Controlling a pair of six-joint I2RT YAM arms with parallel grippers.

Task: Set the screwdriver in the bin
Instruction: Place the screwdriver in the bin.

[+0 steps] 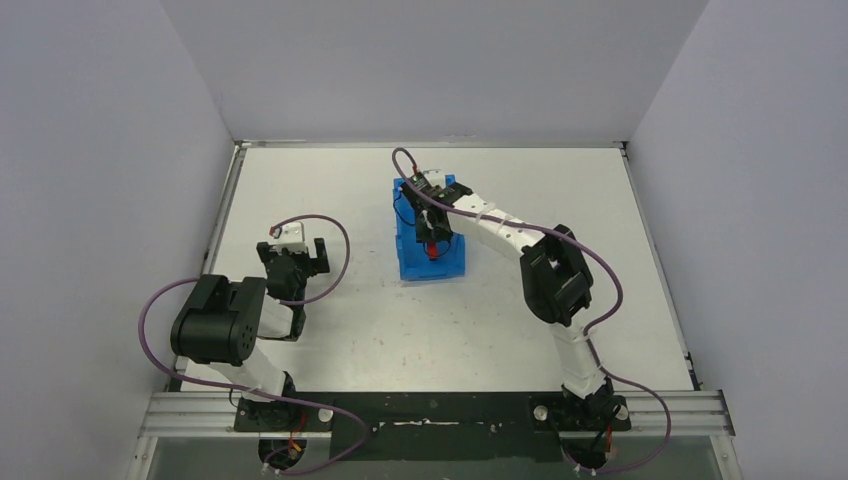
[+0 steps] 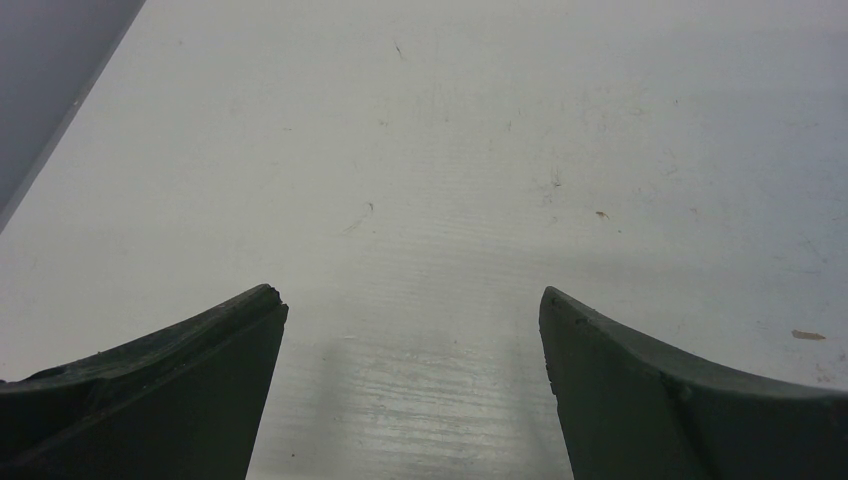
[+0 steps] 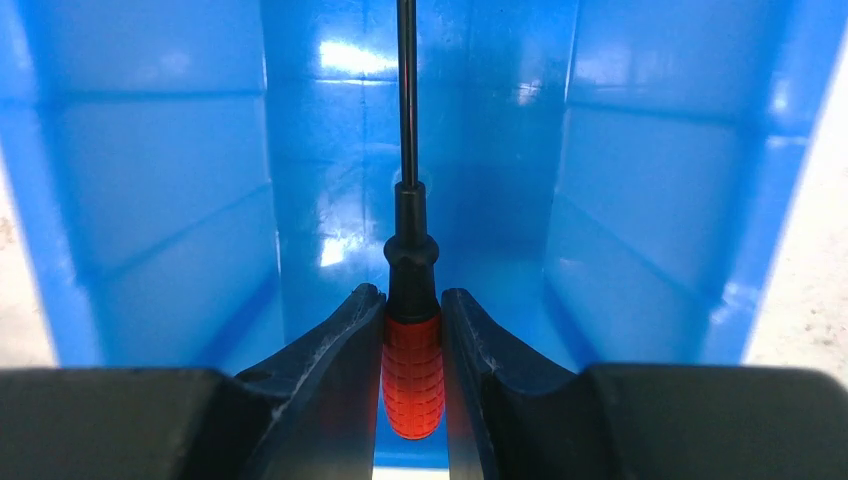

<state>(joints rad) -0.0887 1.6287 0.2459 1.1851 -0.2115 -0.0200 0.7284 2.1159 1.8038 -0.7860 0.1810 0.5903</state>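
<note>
The robot's right gripper has the bare bottom of the bin below it, so it should next go down further between the bin's blue sides and release the screwdriver there.
The bright blue bin stands at the table's middle back. My right gripper reaches down into it. In the right wrist view the right gripper is shut on the screwdriver by its ribbed red handle. The slim black shaft points away along the bin's floor, between the blue walls. A bit of the red handle shows in the top view under the gripper. My left gripper is open and empty over the bare table at the left; its fingers stand wide apart.
Grey walls close the table on three sides. The left wall's foot runs close to the left gripper. Purple cables loop off both arms. Bare white tabletop lies around the bin.
</note>
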